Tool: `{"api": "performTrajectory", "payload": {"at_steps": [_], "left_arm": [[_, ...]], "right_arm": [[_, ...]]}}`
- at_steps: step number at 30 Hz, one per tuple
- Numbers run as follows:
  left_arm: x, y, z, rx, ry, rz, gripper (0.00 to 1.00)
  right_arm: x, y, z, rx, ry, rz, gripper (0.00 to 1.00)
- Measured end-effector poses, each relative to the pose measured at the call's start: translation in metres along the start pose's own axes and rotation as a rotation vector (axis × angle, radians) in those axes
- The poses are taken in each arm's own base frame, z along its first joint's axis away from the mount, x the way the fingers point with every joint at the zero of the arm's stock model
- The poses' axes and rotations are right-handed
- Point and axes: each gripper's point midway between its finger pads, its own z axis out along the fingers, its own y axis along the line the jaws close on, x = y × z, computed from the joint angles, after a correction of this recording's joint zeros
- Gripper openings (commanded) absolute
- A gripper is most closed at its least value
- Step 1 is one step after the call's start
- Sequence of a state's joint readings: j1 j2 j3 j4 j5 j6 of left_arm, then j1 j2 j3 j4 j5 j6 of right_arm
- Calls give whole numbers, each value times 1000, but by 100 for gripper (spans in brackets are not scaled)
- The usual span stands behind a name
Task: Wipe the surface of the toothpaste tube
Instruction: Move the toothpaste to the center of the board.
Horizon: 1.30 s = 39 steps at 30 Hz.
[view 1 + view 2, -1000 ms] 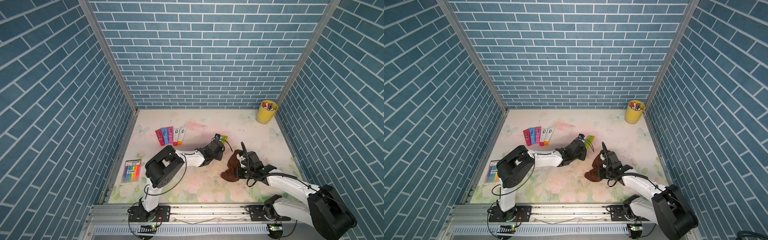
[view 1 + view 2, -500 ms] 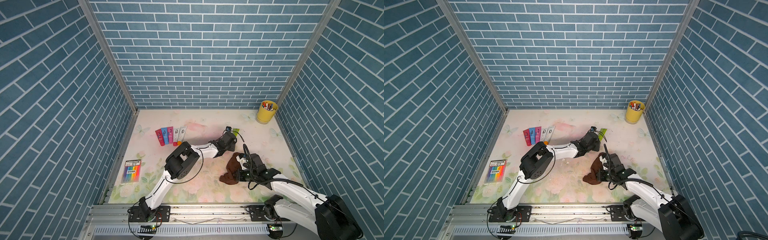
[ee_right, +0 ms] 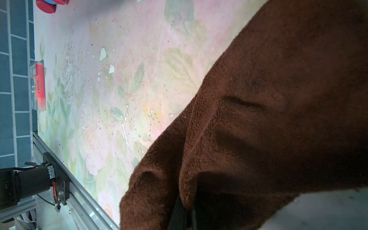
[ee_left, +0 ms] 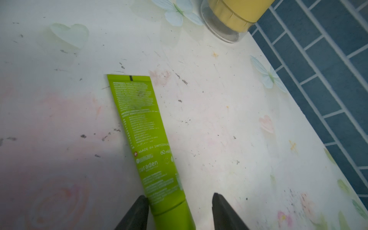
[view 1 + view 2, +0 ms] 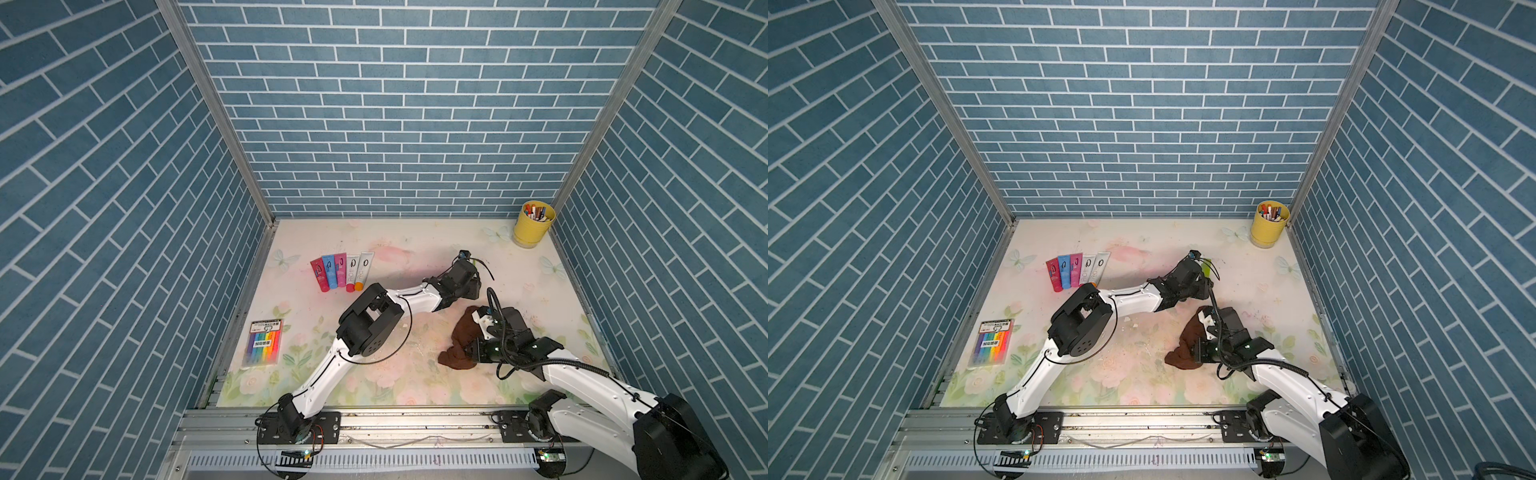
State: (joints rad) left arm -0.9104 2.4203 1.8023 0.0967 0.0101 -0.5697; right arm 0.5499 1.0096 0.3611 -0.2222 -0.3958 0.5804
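The brown cloth needs to go gently outward with my right gripper, toward the toothpaste tube, and be released, because the table under its bunched part (image 5: 464,326) (image 3: 245,97) is farther out than the fingers.
The green toothpaste tube (image 4: 143,129) lies flat on the floral table, printed side up; a sliver of the tube (image 5: 1204,266) shows in a top view. My left gripper (image 4: 179,196) is open around its cap end: one finger (image 4: 139,209) touches the tube and the other stands clear of it. Both top views show the left gripper (image 5: 471,274) (image 5: 1200,276) reaching toward the back right. My right gripper (image 3: 185,215) is shut on a brown cloth (image 3: 258,99). The bunched cloth (image 5: 465,332) (image 5: 1192,332) rests on the table, nearer the front than the tube.
A yellow cup of pens (image 5: 533,226) (image 4: 235,18) stands in the back right corner, beyond the tube. Several coloured tubes (image 5: 343,272) lie in a row at the back left. A marker pack (image 5: 262,343) lies near the left wall. Blue brick walls enclose three sides.
My left arm carried the green tube toward the back right, and its jaws have opened, so the tube now lies on the table. The right gripper stays shut on the cloth.
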Motion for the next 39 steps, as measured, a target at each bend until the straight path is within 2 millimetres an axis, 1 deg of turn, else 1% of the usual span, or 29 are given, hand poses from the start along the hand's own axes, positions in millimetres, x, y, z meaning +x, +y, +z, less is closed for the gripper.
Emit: {"api": "performTrajectory", "payload": {"at_steps": [7,9,11,13,15,16,18,19,21,22,23,24,26,27,29,30,32,35,38,39], "left_arm": [[-1,-3,0,28,-12,-4,58],[3,1,-2,23,-16,-2,59],[10,10,-11,-7,-10,7,59],[8,17,-21,-41,-17,22,60],[-5,19,-37,-74,-43,45,60],[-17,20,-49,-95,-63,60,61],[-42,19,-74,-126,-112,84,62],[-57,20,-90,-144,-139,95,62],[-80,26,-120,-179,-188,111,62],[-90,33,-136,-202,-208,116,62],[-98,45,-152,-234,-223,122,62],[-101,55,-162,-259,-229,124,62],[-100,90,-183,-342,-219,131,62],[-98,105,-188,-377,-207,131,62],[-85,145,-196,-464,-156,131,61],[-79,159,-198,-494,-135,129,60],[-63,193,-203,-564,-73,122,61],[-51,225,-210,-627,-19,109,61],[-49,248,-212,-667,4,97,60],[-47,254,-212,-678,12,96,60]], "right_arm": [[1,-1,0,4,3,2,0],[1,-1,1,6,5,3,0],[1,-2,1,7,5,3,0],[1,-1,1,7,4,1,0],[-1,-1,0,10,-1,-8,0],[-3,0,-2,14,-6,-12,0],[-11,3,-7,28,-19,-27,0],[-17,5,-10,35,-30,-39,0],[-31,13,-17,41,-58,-62,0],[-39,18,-21,42,-74,-74,0],[-46,22,-24,42,-91,-86,0],[-51,24,-26,42,-101,-94,0],[-57,25,-28,53,-115,-106,0],[-57,23,-28,60,-114,-107,0],[-55,16,-26,82,-97,-93,0],[-54,13,-25,91,-93,-88,0],[-55,6,-26,105,-92,-74,0],[-56,-2,-28,118,-97,-54,0],[-54,-7,-28,124,-99,-48,0],[-53,-8,-29,125,-99,-45,3]]}}
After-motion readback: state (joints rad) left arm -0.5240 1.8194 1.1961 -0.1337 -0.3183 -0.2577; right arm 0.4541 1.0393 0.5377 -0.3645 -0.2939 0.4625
